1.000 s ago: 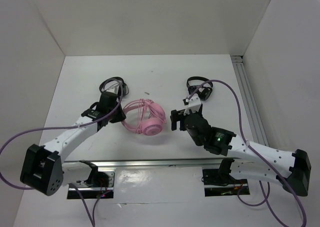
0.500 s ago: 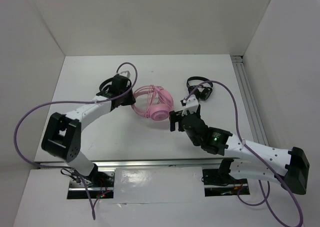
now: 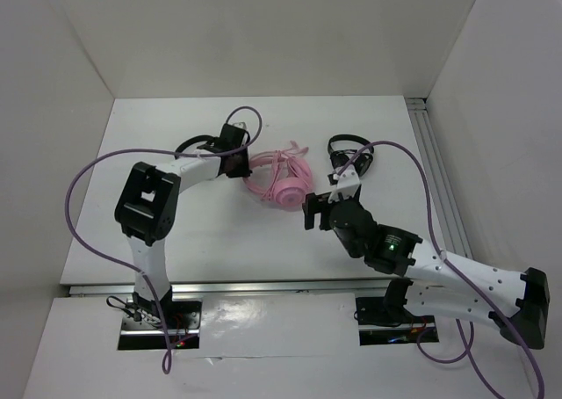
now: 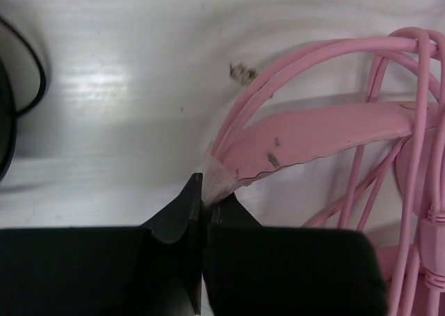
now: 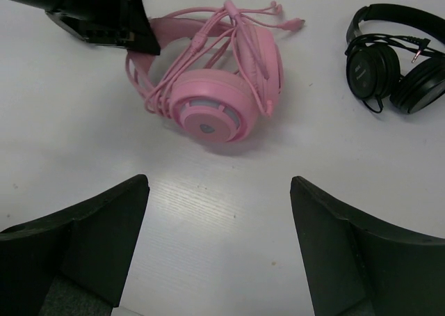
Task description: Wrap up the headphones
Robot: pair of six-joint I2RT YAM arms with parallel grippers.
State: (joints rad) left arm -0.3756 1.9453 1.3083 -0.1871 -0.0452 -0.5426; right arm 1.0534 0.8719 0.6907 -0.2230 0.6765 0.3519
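My left gripper carries the headband of the wrapped pink headphones outward to bare table between the two black pairs of headphones next, then opens.
The pink headphones lie on the white table at mid-centre, with the thin pink cable looped many times around the headband and earcups. In the right wrist view they lie just ahead of my fingers. My left gripper is shut on the left end of the pink headband and cable bundle; its tips pinch that end. My right gripper is open and empty, just near-right of the headphones, not touching them.
A pair of black headphones lies right of the pink ones, also in the right wrist view. Another black pair lies partly under my left arm. White walls enclose the table on three sides; a metal rail runs along the right.
My left arm has swung towards the far right, pulling the pink headphones up and to the right across the table. My right gripper has stayed open and shifted slightly.
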